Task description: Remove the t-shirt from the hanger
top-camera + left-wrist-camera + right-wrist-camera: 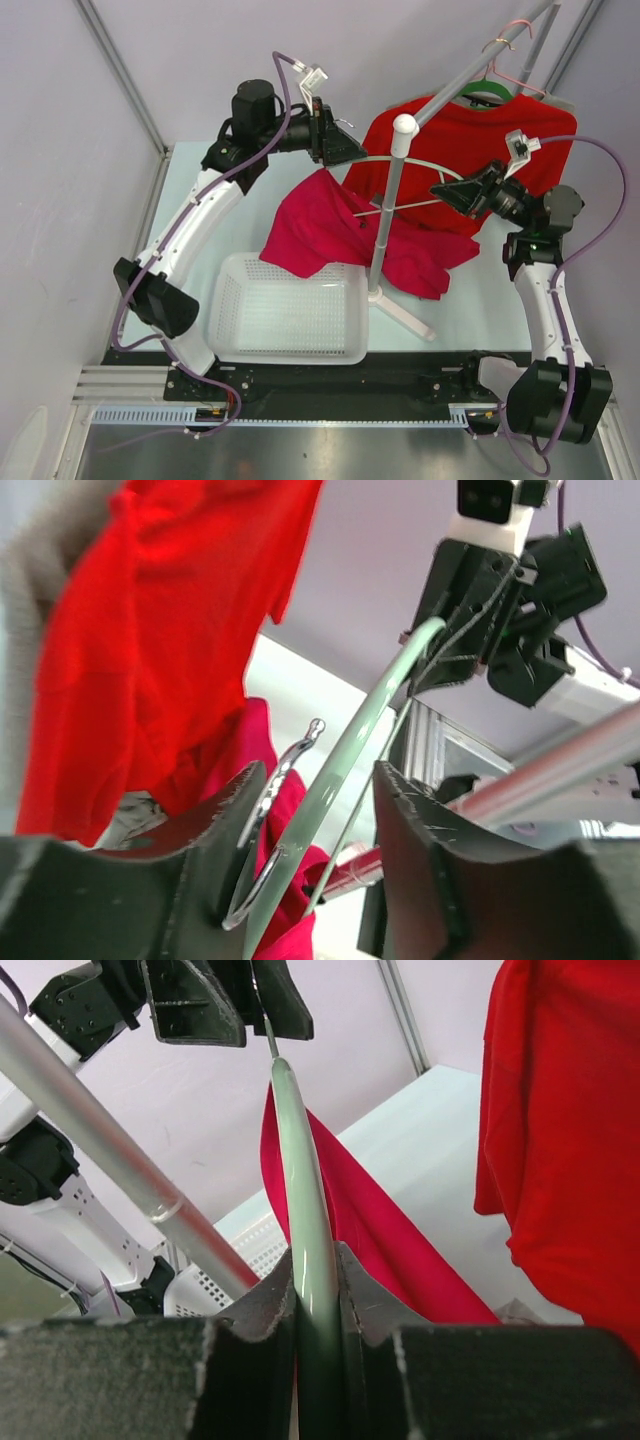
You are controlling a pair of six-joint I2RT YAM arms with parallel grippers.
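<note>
My right gripper will next rise, tilt, lower the hanger's silver hook over the bar [440,99] beside the post, where it is empty, and release.
The pale green hanger [395,163] is held level above the table between both arms. My right gripper [441,188] is shut on one end of its curved arm [300,1160]. At the other end my left gripper [350,155] stands open, and the silver hook [281,775] and the hanger's arm [345,760] pass between its fingers [225,825]; the hook rests against the left one. The crimson t-shirt [318,228] droops beneath the hanger onto the table and shows in both wrist views [262,735] [360,1220]. Whether any of it is still threaded on the hanger I cannot tell.
A grey rack post [385,215] stands just in front of the hanger, its rail running up to the right. An orange-red shirt [470,140] hangs there on a dark green hanger [485,95], next to a pink wire hanger [510,40]. A white basket [290,310] sits near the front.
</note>
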